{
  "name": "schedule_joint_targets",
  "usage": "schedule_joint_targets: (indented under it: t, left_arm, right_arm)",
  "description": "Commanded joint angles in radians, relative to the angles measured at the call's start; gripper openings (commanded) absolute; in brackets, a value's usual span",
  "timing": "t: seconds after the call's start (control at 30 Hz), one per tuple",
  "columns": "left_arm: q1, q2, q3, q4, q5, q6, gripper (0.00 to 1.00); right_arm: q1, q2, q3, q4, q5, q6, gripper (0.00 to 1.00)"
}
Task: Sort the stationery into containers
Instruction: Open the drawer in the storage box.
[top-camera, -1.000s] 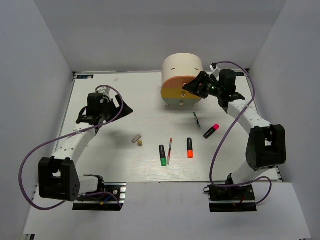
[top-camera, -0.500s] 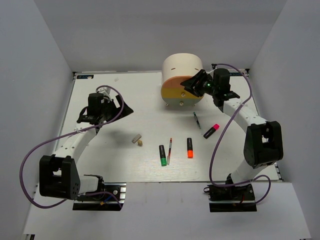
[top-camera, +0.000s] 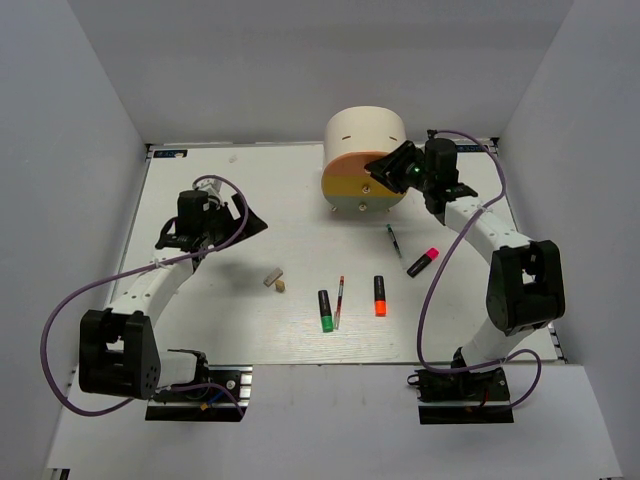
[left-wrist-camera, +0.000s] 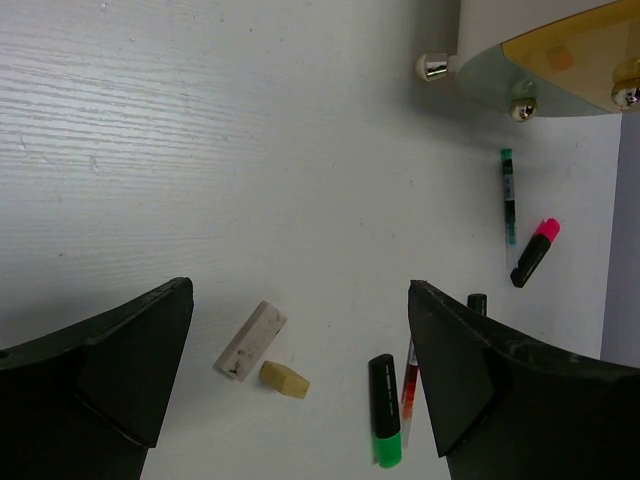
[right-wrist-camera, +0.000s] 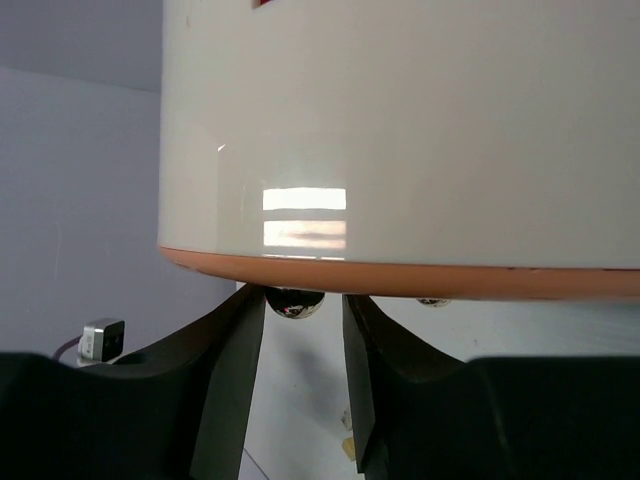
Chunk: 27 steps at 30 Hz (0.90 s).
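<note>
The eraser lies below my left gripper's open fingers, nearer my base, so that gripper should next move back and down onto the middle of the pale eraser (top-camera: 273, 276).
The cream desk unit (top-camera: 365, 130) (left-wrist-camera: 560, 50) stands at the back, its containers shut. My right gripper (top-camera: 385, 172) (right-wrist-camera: 302, 300) is at the orange band; its jaws bracket a small round knob (right-wrist-camera: 293, 302), with a sliver of gap on one side. Loose on the table lie a green highlighter (top-camera: 326, 310) (left-wrist-camera: 383, 410), a red pen (top-camera: 339, 300), an orange highlighter (top-camera: 380, 296), a pink highlighter (top-camera: 423, 262) (left-wrist-camera: 531, 253), a dark pen (top-camera: 393, 240) (left-wrist-camera: 508, 195) and two erasers (top-camera: 275, 280) (left-wrist-camera: 250, 340). My left gripper (top-camera: 245, 220) (left-wrist-camera: 298, 290) hovers open and empty, above and to the left of the erasers.
White walls close in the table (top-camera: 200, 320) on three sides. The unit rests on small metal feet (left-wrist-camera: 432, 68). A purple cable loops off each arm.
My right gripper has moved left onto the unit's orange band and its jaws have narrowed around the knob. The left arm has barely shifted.
</note>
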<state>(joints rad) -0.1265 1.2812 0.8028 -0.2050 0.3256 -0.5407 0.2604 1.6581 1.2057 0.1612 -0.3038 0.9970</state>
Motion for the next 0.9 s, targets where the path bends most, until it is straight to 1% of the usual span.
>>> schedule_joint_targets:
  t: [0.0,0.23,0.37,0.4,0.5,0.57,0.87]
  left_arm:
    - [-0.002,-0.02,-0.013,0.024,0.027,-0.013,0.97]
    - [-0.012,-0.029,-0.022,0.033,0.036,-0.022,0.96]
    - [-0.012,-0.029,-0.022,0.033,0.046,-0.022,0.96]
    - [-0.012,-0.029,-0.031,0.033,0.046,-0.022,0.96]
    - [-0.012,-0.02,-0.031,0.033,0.067,-0.033,0.95]
    - [-0.021,-0.011,-0.031,0.033,0.067,-0.033,0.95]
    - [-0.07,0.053,-0.022,-0.023,0.078,-0.033,0.95]
  right_arm:
    - [0.004,0.005,-0.008,0.058,0.037,0.006,0.44]
    - [0.005,0.029,-0.011,0.095,0.026,-0.001,0.44]
    - [0.004,0.038,-0.011,0.106,0.023,-0.001,0.31]
    - [0.005,0.04,-0.011,0.106,0.02,0.0,0.25]
    - [0.007,0.031,-0.018,0.106,0.005,-0.001,0.18]
    - [0.007,0.02,-0.034,0.103,-0.007,0.002,0.15]
    - [0.011,-0.098,-0.179,0.095,-0.069,0.011,0.15]
